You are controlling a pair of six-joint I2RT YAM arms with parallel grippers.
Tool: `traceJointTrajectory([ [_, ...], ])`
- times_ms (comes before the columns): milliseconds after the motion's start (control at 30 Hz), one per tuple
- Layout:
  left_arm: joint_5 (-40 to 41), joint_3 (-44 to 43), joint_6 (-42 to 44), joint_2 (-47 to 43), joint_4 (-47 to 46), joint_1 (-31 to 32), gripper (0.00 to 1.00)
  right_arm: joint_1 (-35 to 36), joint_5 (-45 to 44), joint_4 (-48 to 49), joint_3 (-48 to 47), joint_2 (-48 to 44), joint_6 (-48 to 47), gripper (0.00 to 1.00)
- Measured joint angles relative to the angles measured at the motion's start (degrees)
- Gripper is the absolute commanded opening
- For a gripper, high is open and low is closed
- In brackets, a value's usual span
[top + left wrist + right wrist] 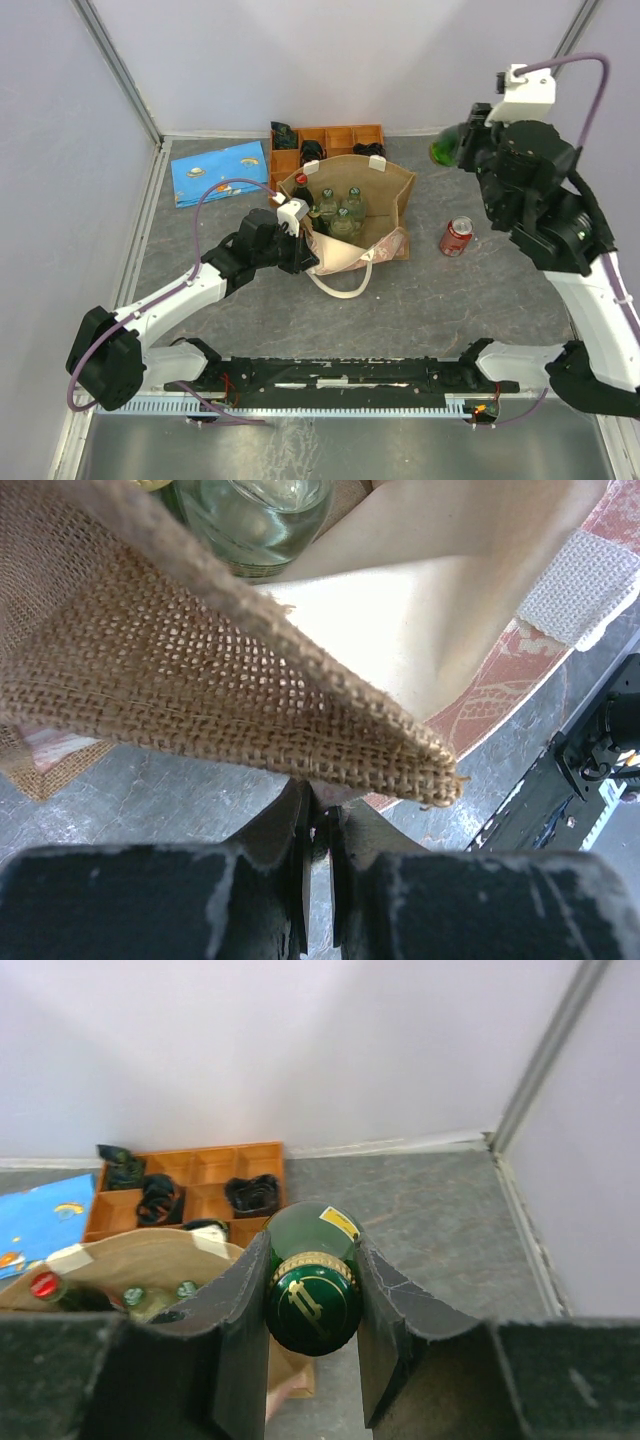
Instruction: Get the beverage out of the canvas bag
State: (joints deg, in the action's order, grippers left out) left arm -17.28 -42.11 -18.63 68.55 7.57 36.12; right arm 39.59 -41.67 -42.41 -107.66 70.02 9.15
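The robot's right gripper needs to go down and move back next, to stand the green bottle on the tabletop beside the bag [385,190], nearer than the soda can.
The tan canvas bag [385,190] stands open mid-table with cream handles drooping at its front. Several clear glass bottles [342,212] and a dark red-capped bottle [300,184] stand inside it. My left gripper [301,238] is shut on the bag's near-left rim; in the left wrist view its jaws [320,808] pinch the burlap edge [250,690]. My right gripper [462,143] is raised high to the right of the bag, shut on a green bottle [443,150]. In the right wrist view the fingers [310,1265] clamp the bottle's neck just below its green, gold-marked cap [312,1307].
A red soda can [457,236] stands on the table right of the bag. An orange compartmented tray [345,137] with dark items sits behind the bag, and a flat blue patterned cloth [220,172] lies at the back left. Walls enclose the back and sides.
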Motion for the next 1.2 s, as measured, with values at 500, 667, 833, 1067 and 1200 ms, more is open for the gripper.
traceJointTrajectory([
  [500, -0.5, 0.0, 0.0, 0.1, -0.1, 0.0, 0.03, -0.1, -7.0, -12.9, 25.9, -15.7, 12.0, 0.0],
  [667, -0.8, 0.0, 0.0, 0.4, -0.1, 0.0, 0.03, -0.1, -4.7, -14.6, 35.4, -15.8, 17.3, 0.0],
  [833, -0.8, 0.0, 0.0, 0.5, -0.1, 0.0, 0.03, -0.1, -3.2, -14.3, 42.9, -16.1, 22.3, 0.0],
  [1067, -0.8, 0.0, 0.0, 0.9, -0.3, 0.0, 0.03, -0.1, -0.1, -10.0, 52.2, -15.1, 27.8, 0.0],
  [1200, -0.9, 0.0, 0.0, 1.3, -0.4, 0.0, 0.03, -0.3, 1.9, -6.8, 55.4, -12.7, 30.1, 0.0],
])
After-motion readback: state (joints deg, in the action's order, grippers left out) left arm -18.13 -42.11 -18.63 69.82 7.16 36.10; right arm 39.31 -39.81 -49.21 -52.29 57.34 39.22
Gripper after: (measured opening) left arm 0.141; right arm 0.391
